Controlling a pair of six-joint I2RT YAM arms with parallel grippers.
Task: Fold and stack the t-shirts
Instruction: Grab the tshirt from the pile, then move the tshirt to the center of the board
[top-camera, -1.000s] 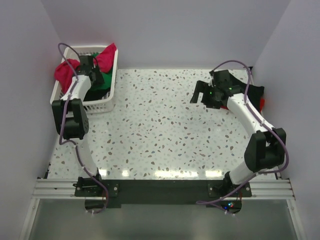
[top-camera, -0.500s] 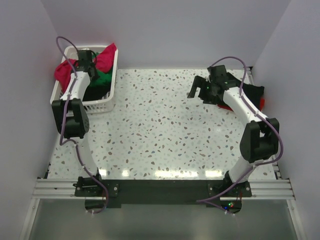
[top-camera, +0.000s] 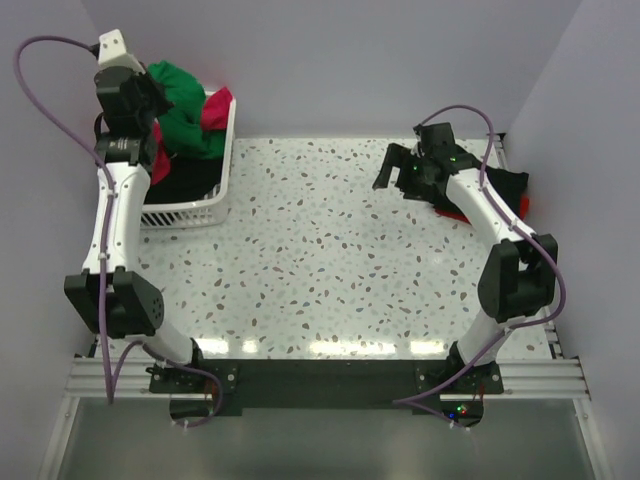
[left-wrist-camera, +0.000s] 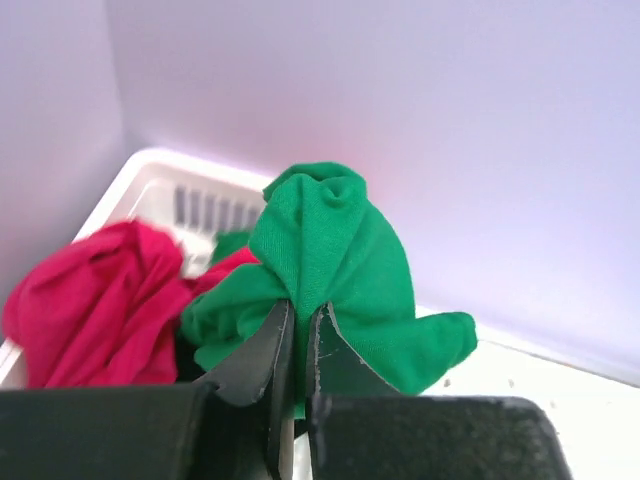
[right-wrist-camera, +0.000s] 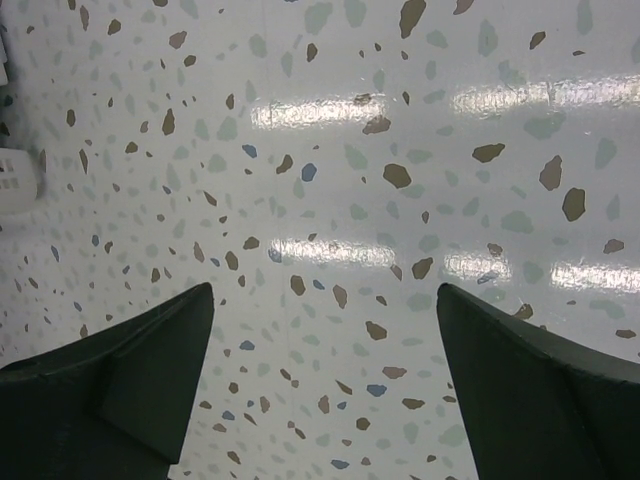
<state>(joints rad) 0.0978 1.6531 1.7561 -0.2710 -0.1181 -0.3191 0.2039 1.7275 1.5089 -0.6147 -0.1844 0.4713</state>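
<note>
My left gripper should next lift the bright green t-shirt high above the basket, then swing it across and drop it from up high onto the empty table (top-camera: 307, 232) between the arms.
My left gripper (top-camera: 143, 97) is raised above the white basket (top-camera: 190, 212) and is shut on the bright green t-shirt (top-camera: 185, 112), which hangs bunched from it. In the left wrist view the jaws (left-wrist-camera: 303, 312) pinch a fold of the green t-shirt (left-wrist-camera: 335, 250). A magenta-pink t-shirt (left-wrist-camera: 95, 310) lies below it in the basket (left-wrist-camera: 150, 175). A red t-shirt (top-camera: 219, 104) and black cloth (top-camera: 185, 182) also show in the basket. My right gripper (top-camera: 393, 168) hovers open over the table (right-wrist-camera: 330, 200), empty.
A black t-shirt (top-camera: 508, 188) with a red one (top-camera: 526, 210) under it lies at the table's right edge, behind the right arm. Walls close in on the left, back and right. The speckled tabletop (top-camera: 320, 260) lies between the arms.
My left gripper closed on the green t-shirt in the basket and rose high with it. My right gripper drifted a little toward the back.
</note>
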